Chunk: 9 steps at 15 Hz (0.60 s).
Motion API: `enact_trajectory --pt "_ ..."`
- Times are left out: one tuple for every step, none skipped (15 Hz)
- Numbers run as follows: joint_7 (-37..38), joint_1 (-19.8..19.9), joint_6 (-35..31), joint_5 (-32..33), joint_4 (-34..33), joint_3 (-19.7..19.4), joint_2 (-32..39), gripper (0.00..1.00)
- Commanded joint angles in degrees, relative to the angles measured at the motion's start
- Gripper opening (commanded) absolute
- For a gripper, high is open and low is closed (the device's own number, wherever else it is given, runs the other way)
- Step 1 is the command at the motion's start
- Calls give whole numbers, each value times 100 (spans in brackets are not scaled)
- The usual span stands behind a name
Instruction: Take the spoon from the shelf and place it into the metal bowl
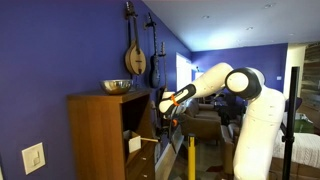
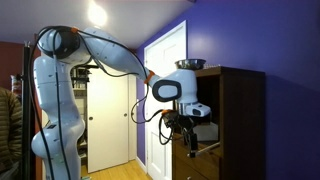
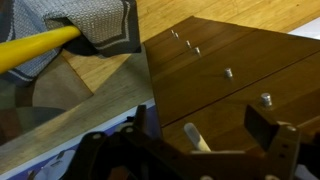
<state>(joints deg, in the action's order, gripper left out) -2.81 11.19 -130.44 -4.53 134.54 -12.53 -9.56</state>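
Observation:
The robot's gripper needs to ease outward toward the shelf and slightly down, over the spoon's rounded end [image 2: 208, 148] [image 3: 195, 135], and close, because it sticks out between the open fingers.
The brown wooden shelf [image 1: 98, 135] stands against the purple wall and also shows in an exterior view [image 2: 245, 120] and the wrist view [image 3: 230, 60]. The metal bowl [image 1: 118, 86] sits on its flat top, also visible in an exterior view [image 2: 192, 64]. The pale spoon [image 1: 150, 142] sticks out of an open compartment [image 2: 207, 147]. In the wrist view its rounded end [image 3: 193, 134] lies between my jaws. My gripper [image 3: 205, 125] is open around it, at the shelf front [image 1: 165, 108] [image 2: 183, 125], well below the bowl.
A yellow pole [image 1: 191, 158] stands on the floor below the arm. String instruments [image 1: 135, 55] hang on the wall. A white switch plate [image 1: 33, 158] is low on the wall. A white door [image 2: 165, 90] and a hanging jacket [image 2: 8, 130] are near the robot.

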Motion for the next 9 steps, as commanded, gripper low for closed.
enact_trajectory --pt "-314 -21 -3 -23 -325 -24 373 100" --pt "-514 -54 90 -177 -403 -31 426 100" --pt "-616 -58 68 -179 -438 -20 462 100" --pt "-725 -61 39 -212 -495 -21 523 97" --pt "-808 -63 32 -246 -558 -22 581 74" --pt "-897 -65 55 -302 -597 -23 614 73" --pt "-1013 -71 82 -397 -646 -25 673 69" --pt "-1095 -70 79 -471 -676 -22 721 62" --pt "-1186 -73 69 -576 -713 -14 793 55"
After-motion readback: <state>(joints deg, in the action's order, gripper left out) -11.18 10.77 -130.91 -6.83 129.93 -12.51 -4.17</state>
